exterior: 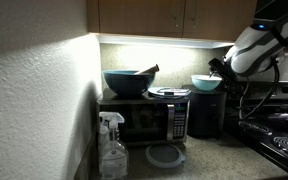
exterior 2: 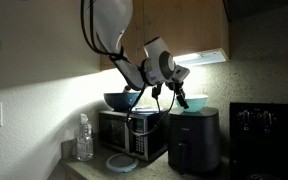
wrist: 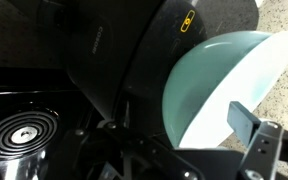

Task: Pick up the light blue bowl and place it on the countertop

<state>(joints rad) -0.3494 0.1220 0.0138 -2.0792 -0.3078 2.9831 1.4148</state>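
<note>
My gripper has its fingers open around the light blue bowl's rim (wrist: 187, 138). It will stay at this height next and close both fingers onto it.
The light blue bowl (exterior: 206, 83) sits upright on top of a black air fryer (exterior: 204, 117); it also shows in the other exterior view (exterior 2: 194, 101). My gripper (exterior: 219, 70) (exterior 2: 176, 90) is at the bowl's rim. In the wrist view the bowl (wrist: 224, 75) fills the right side. My gripper (wrist: 170, 128) is open and straddles the rim. One grey finger is inside the bowl; the other is lost in the dark outside it. The grey-beige countertop (exterior: 199, 157) (exterior 2: 96, 172) lies below the appliances.
A large dark blue bowl with a utensil (exterior: 127, 82) (exterior 2: 119, 100) stands on the microwave (exterior: 144, 120). A flat round lid (exterior: 165, 155) and a spray bottle (exterior: 112, 150) are on the counter. A black stove (exterior: 284, 135) is beside the fryer, with cabinets overhead. The spray bottle (exterior 2: 84, 138) stands by the wall.
</note>
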